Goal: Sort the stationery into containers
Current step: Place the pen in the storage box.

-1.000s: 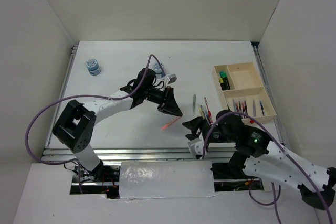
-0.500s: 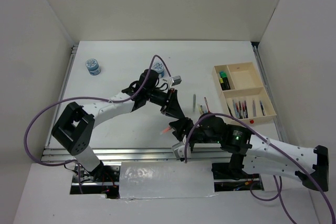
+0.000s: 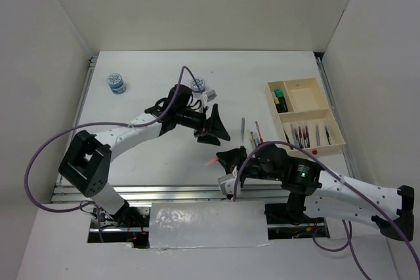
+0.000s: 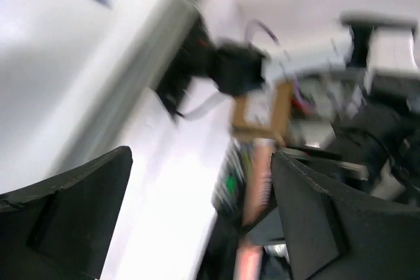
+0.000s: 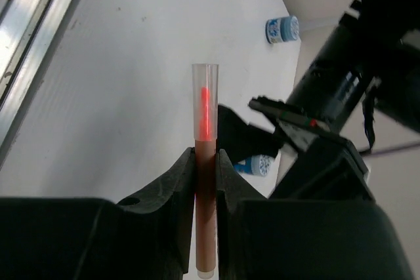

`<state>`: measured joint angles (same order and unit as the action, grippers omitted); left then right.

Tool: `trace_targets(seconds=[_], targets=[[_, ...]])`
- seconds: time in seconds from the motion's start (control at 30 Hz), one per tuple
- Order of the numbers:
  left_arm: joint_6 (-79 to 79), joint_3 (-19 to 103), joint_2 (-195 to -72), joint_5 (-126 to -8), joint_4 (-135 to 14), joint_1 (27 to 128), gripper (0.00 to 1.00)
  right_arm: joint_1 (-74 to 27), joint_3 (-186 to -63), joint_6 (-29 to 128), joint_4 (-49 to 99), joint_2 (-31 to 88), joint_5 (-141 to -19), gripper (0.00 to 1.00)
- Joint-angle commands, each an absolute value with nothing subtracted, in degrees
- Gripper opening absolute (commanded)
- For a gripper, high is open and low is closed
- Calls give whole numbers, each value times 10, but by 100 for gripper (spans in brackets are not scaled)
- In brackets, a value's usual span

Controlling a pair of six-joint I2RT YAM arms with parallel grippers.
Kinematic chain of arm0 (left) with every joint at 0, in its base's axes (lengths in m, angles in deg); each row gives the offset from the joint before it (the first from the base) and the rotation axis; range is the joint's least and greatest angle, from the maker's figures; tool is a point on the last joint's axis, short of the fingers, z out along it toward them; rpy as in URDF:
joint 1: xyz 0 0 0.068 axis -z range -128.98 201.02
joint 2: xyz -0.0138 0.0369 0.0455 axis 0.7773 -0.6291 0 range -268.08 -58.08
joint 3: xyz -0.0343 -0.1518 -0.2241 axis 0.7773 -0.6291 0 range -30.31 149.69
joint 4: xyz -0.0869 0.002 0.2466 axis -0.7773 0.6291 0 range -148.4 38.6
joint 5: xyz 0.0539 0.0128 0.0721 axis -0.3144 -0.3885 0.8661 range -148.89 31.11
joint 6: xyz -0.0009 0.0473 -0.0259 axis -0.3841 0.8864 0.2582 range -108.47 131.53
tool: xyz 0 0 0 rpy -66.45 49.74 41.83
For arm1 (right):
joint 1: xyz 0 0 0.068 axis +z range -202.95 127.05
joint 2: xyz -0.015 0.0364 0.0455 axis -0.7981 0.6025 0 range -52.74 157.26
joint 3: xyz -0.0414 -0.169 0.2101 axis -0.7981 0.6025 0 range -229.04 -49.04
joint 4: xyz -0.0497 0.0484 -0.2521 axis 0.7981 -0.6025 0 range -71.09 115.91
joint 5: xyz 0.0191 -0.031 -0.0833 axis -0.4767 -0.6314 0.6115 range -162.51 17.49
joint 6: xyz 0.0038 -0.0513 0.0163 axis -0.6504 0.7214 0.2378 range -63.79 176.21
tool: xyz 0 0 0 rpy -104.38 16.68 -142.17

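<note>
My right gripper swings outward to the wooden tray [image 3: 308, 96] next, turning the red pen to point outward. It then lowers into the tray's near section, since pens lie there.
A red pen [image 5: 205, 162] with a clear cap stands clamped between the fingers of my right gripper [image 5: 205, 168]. In the top view that pen [image 3: 213, 160] pokes left out of the right gripper [image 3: 226, 158], low over the table's front middle. My left gripper [image 3: 218, 130] hangs just above and behind it, jaws wide apart and holding nothing; its wrist view is blurred, with the pen [image 4: 252, 227] off towards the right finger. The wooden tray [image 3: 308, 96] at the right holds highlighters [image 3: 280, 100] and several pens [image 3: 305, 136].
Two blue-white pots stand on the table, one at the far left [image 3: 117, 82] and one behind the left arm [image 3: 198, 85]. A few loose pens [image 3: 256, 134] lie between the grippers and the tray. A metal rail [image 3: 144, 191] borders the near edge.
The left gripper has opened and let go of the red pen. The right gripper has closed on it, having moved left to meet it.
</note>
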<state>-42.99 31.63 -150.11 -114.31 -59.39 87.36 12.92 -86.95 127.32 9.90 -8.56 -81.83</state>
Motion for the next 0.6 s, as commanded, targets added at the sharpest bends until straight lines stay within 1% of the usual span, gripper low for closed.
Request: trace_targets(seconds=[0.0, 0.07, 0.1, 0.13, 0.17, 0.2, 0.23, 0.27, 0.3, 0.37, 0.4, 0.47, 0.5, 0.57], targets=[[-375, 356, -1466, -1017, -518, 808, 99, 130, -875, 1153, 95, -131, -760, 0], [-373, 365, -1465, -963, -480, 753, 99, 88, -893, 1057, 82, -138, -734, 0], [-372, 379, -1467, -901, -463, 741, 99, 54, -900, 956, 62, -129, -727, 0], [-373, 388, -1470, -863, -444, 730, 99, -49, -909, 918, 44, -122, -734, 0], [-371, 403, -1476, -830, -393, 716, 99, -115, -921, 884, 28, -116, -757, 0], [-363, 429, -1485, -806, -372, 712, 99, -183, -925, 829, 11, -109, -812, 0], [-356, 436, -1492, -778, -362, 711, 99, -256, -929, 808, 5, -88, -838, 0], [-348, 431, -1490, -765, -367, 711, 99, -404, -939, 790, -6, -73, -872, 0], [-344, 421, -1477, -757, -380, 713, 99, -476, -948, 785, -15, -30, -932, 0], [-343, 380, -1457, -734, -434, 729, 99, -649, -989, 793, -55, 29, -979, 0], [-344, 369, -1444, -730, -450, 735, 99, -688, -1007, 796, -69, 88, -1008, 0], [-336, 368, -1448, -723, -457, 758, 99, -778, -1052, 806, -97, 144, -1020, 0], [-335, 370, -1455, -721, -457, 763, 99, -796, -1064, 810, -100, 186, -1023, 0], [-335, 379, -1463, -725, -461, 768, 99, -834, -1090, 823, -99, 218, -1028, 0]])
